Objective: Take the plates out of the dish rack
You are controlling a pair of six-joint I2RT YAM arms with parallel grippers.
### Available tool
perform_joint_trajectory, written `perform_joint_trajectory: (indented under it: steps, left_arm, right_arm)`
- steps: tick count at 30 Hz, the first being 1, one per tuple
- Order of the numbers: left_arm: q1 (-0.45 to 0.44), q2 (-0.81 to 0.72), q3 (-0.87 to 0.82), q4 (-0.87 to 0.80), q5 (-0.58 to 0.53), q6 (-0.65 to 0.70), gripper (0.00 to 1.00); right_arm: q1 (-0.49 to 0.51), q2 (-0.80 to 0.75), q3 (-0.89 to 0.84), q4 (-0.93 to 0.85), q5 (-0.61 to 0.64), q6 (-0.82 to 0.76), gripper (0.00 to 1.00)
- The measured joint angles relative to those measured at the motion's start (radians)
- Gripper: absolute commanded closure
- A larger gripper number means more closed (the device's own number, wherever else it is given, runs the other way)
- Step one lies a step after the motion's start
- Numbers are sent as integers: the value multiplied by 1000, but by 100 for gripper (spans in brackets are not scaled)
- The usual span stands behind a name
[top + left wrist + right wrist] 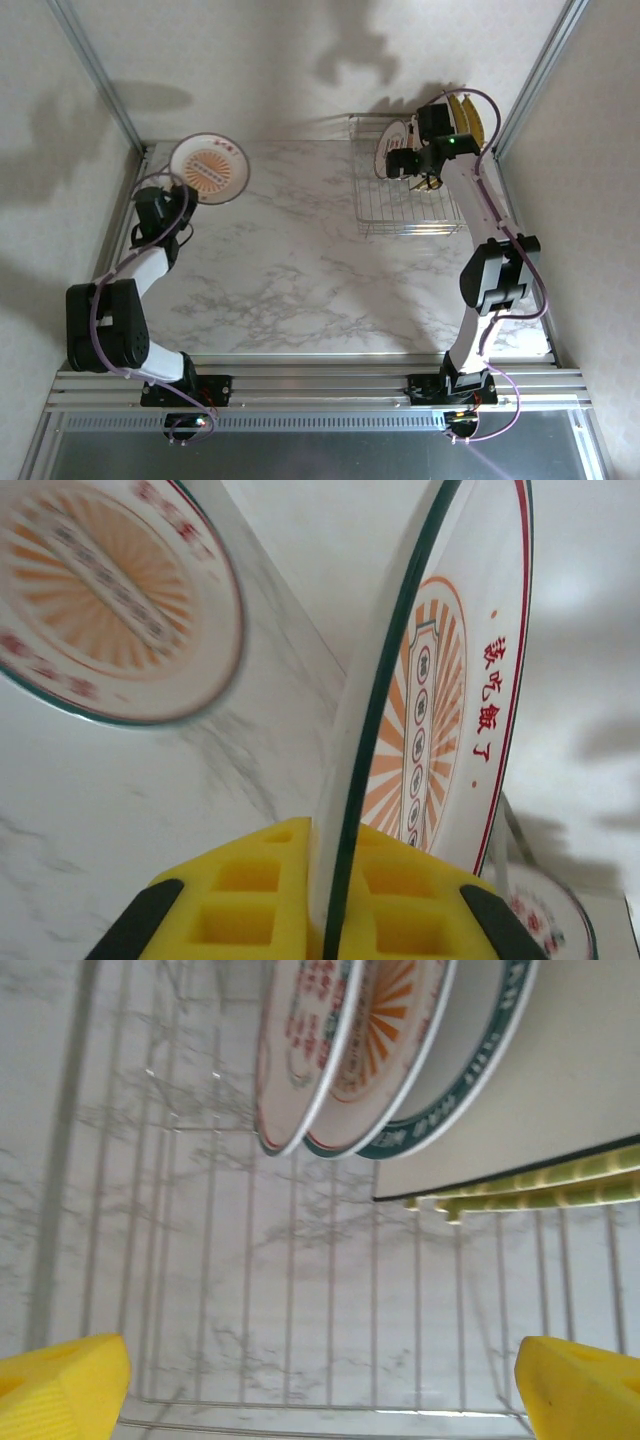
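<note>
The top of the plate lying flat on the marble is clear for stacking. My left gripper should next move down onto that plate and let go of the rim of the plate it is holding.
My left gripper (340, 900) is shut on the green-rimmed edge of a round white plate (445, 690) with an orange sunburst. Another such plate (100, 590) lies flat on the marble beside it. From above, a round plate (208, 168) shows at the far left, with the left gripper (176, 196) at its near edge. My right gripper (320, 1385) stands wide open and empty above the dish rack (300, 1290). Three round plates (385, 1050) stand on edge in the rack, with a square white plate (560, 1090) and two mustard ones to their right. The top view has the right gripper (412, 162) over the rack (400, 215).
Metal frame posts (100, 75) rise at both far corners, and the right one (540, 75) stands close to the rack. A third patterned plate (548, 910) shows low right in the left wrist view. Bare marble table (290, 260) lies between the arms.
</note>
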Motion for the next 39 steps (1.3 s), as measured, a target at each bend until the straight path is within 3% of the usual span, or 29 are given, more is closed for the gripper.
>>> perform_joint_trajectory:
  steps: [4,10,19,39]
  left_arm:
    - [86,-3,-35,1,-58,-29,100]
    - [143,26,-39,22,-89,-43,100]
    - [149,229,40,24,-91,-33,100]
    - [149,493,265,34,-57,-32,100]
  right_arm:
    - [-2,16,8,-42,38,-26,1]
    - [-2,17,7,-55,36,-43,1]
    - [-2,17,-11,-52,26,-48,1]
    - [-2,17,-34,-43,0,-48,1]
